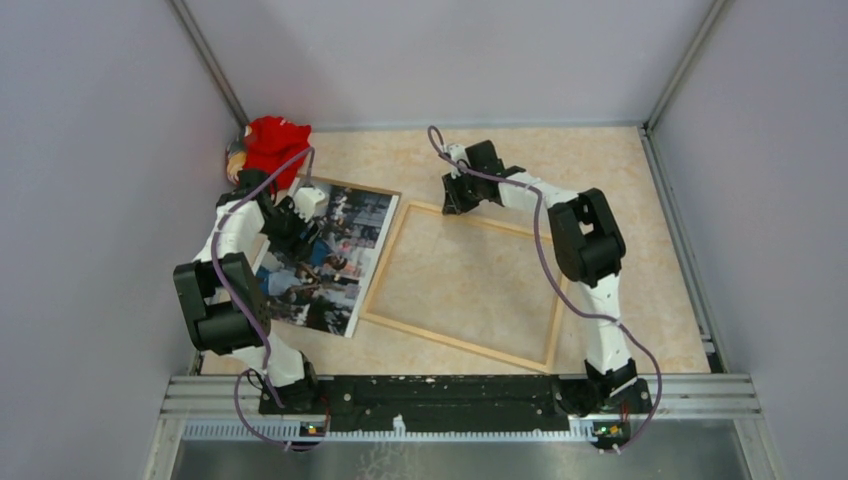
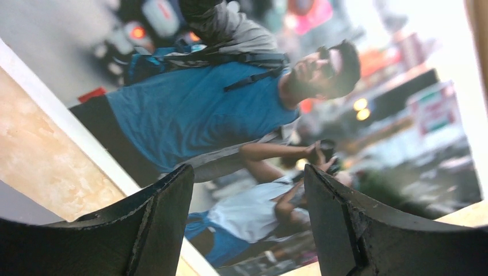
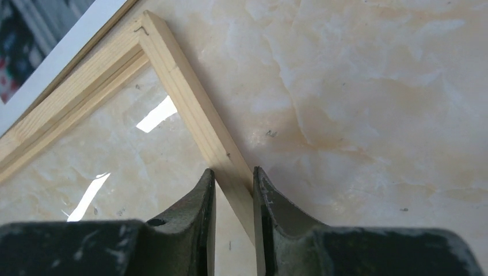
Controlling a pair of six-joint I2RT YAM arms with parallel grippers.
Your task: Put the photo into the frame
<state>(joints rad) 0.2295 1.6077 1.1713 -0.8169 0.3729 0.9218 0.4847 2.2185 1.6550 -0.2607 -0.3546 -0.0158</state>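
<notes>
My right gripper drags the frame's far bar to the right in the top view next, away from the photo, since the frame's side bar crowds the photo's white edge.
The photo [image 1: 335, 260], a glossy street scene with a white border, lies face up at the left on a brown backing board [image 1: 372, 188]. My left gripper [image 1: 300, 215] hovers low over its far left part, jaws wide open, with the print [image 2: 218, 109] showing between the fingers [image 2: 167, 201]. The light-wood frame [image 1: 452, 342] with its clear pane lies flat in the middle, beside the photo. My right gripper [image 1: 455, 200] is shut on the frame's far rail [image 3: 190, 109] near its far left corner, the fingers [image 3: 201, 195] straddling the wood.
A red cloth toy [image 1: 275, 140] sits in the far left corner behind the left arm. Grey walls enclose the marble-patterned table [image 1: 600, 160] on three sides. The photo's white edge [image 3: 69, 49] lies just beside the frame corner.
</notes>
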